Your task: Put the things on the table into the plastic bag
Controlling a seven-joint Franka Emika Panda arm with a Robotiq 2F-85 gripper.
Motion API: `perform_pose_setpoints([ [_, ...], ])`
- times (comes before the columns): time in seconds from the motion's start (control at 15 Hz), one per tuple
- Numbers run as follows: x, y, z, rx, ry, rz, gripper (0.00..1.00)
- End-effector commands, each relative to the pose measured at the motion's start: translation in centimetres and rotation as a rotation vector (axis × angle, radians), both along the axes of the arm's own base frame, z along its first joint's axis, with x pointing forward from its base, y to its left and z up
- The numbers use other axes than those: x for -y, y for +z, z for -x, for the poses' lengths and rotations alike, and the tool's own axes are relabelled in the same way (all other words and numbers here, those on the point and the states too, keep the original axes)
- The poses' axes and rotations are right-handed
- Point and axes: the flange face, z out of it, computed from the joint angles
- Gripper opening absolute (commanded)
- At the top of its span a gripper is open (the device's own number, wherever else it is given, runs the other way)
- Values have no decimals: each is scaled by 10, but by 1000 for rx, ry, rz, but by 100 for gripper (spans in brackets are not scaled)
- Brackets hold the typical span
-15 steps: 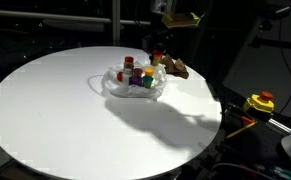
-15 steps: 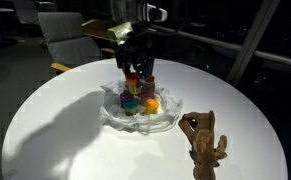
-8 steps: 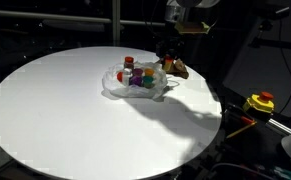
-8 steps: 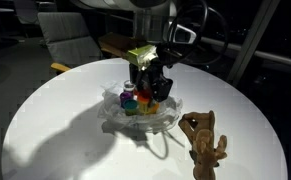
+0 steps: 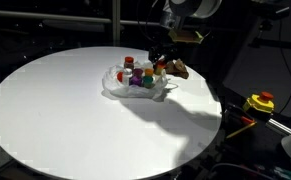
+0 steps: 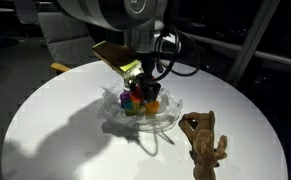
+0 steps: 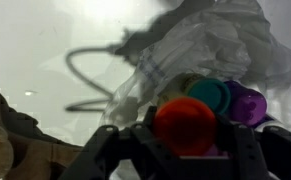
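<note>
The red-capped bottle goes down into the bag with my gripper next, beside the teal cap, and is released there, because its cap still stands higher than its neighbours.
A clear plastic bag [image 5: 135, 86] lies on the round white table [image 5: 55, 110] and holds several small bottles with coloured caps. It also shows in the other exterior view [image 6: 135, 117]. My gripper [image 5: 157, 64] hangs low over the bag's edge [image 6: 145, 90], between the bag and a brown plush animal toy [image 5: 177, 70], [image 6: 203, 142]. In the wrist view the gripper [image 7: 185, 130] is shut on a red-capped bottle [image 7: 183, 122]. Teal [image 7: 211, 95] and purple [image 7: 248, 101] caps sit just beyond it in the bag [image 7: 215, 45]. The toy [image 7: 13, 140] is at the lower left.
A yellow and red device [image 5: 260, 101] sits off the table at the right. A chair [image 6: 70, 40] stands behind the table. The table edge curves close behind the bag and toy.
The gripper has come down from above toward the bag and turned, still holding the red-capped bottle. Bag and toy have stayed put.
</note>
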Motion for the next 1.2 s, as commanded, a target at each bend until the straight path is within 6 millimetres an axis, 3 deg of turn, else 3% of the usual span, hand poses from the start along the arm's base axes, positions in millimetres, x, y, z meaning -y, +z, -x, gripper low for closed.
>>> perform_pose_setpoints([
  [0.0,-8,-20,-3,15,17,4,25],
  [0.13,-8,-30,-5,15,18,10,25],
  [0.8,-6,-43,-14,33,6,23,25],
  [0.87,-5,-42,-15,41,7,28,75],
  [1.0,-2,-30,-15,56,8,29,82],
  [1.13,7,-10,-14,73,0,28,98],
])
